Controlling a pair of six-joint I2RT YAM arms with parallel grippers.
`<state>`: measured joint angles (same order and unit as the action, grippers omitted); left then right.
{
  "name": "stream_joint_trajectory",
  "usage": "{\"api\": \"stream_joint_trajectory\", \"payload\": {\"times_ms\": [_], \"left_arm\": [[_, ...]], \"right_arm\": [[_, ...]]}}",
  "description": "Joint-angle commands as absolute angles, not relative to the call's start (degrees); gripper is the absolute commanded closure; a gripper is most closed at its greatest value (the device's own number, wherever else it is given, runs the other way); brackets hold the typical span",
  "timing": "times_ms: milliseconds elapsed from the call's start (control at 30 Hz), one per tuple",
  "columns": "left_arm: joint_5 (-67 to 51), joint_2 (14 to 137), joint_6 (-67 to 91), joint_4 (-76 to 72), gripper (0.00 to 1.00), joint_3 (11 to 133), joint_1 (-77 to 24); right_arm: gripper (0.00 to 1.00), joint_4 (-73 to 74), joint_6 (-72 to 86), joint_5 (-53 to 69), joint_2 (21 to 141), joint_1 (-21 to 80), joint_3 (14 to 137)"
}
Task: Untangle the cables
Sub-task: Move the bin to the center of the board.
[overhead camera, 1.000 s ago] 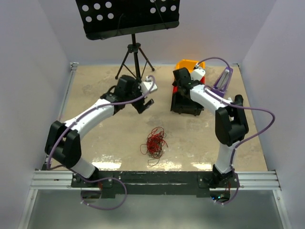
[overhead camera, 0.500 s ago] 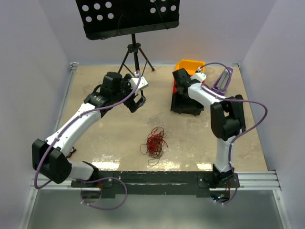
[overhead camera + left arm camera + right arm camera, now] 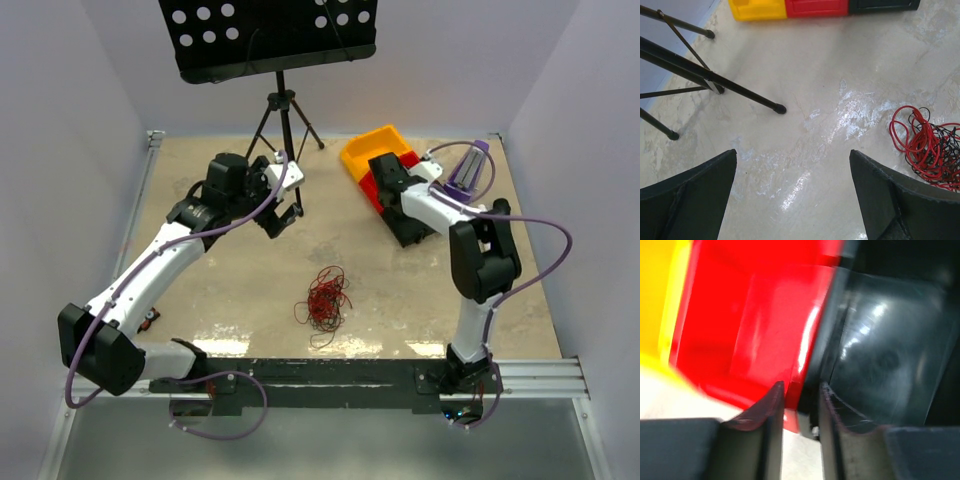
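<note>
My right gripper turns and carries the joined bins to the left in the top view next, releasing them on bare tabletop beyond the cables, since it lies clear.
The cables are a small clump of thin red and black wires lying loose on the table's near middle; they also show at the right edge of the left wrist view. My left gripper hangs open above the table, behind and left of the clump, with bare tabletop between its fingers. My right gripper is at the back right. Its jaws are closed over the adjoining walls of the red bin and the black bin, one finger in each.
A joined row of yellow, red and black bins lies diagonally at the back right. A music stand's tripod stands at the back middle, its legs near my left gripper. A purple object sits far right.
My right gripper's jaws have narrowed onto the bin walls, and the row of bins has swung round to lie diagonally. My left arm has drawn back to the left, still open.
</note>
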<state>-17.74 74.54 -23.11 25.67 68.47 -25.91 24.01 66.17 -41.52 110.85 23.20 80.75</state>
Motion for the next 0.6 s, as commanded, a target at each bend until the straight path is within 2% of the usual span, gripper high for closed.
{"api": "stream_joint_trajectory", "payload": {"times_ms": [0, 233, 433, 567], "left_arm": [[-17.32, 73.21, -22.32, 24.87, 0.0, 68.38, -25.58], [-16.96, 72.95, -22.59, 24.87, 0.0, 67.68, -25.58], [-17.23, 73.12, -22.68, 24.78, 0.0, 67.24, -25.58], [-17.23, 73.21, -22.68, 24.79, 0.0, 67.24, -25.58]], "right_arm": [[0.78, 25.4, 64.86, -41.75, 107.32, 24.6, 75.6], [0.83, 26.8, 70.48, -42.45, 100.38, 30.14, 66.2], [0.95, 27.42, 74.97, -40.61, 95.19, 34.53, 58.37], [0.97, 29.0, 77.86, -40.26, 91.68, 36.38, 54.24]]}}
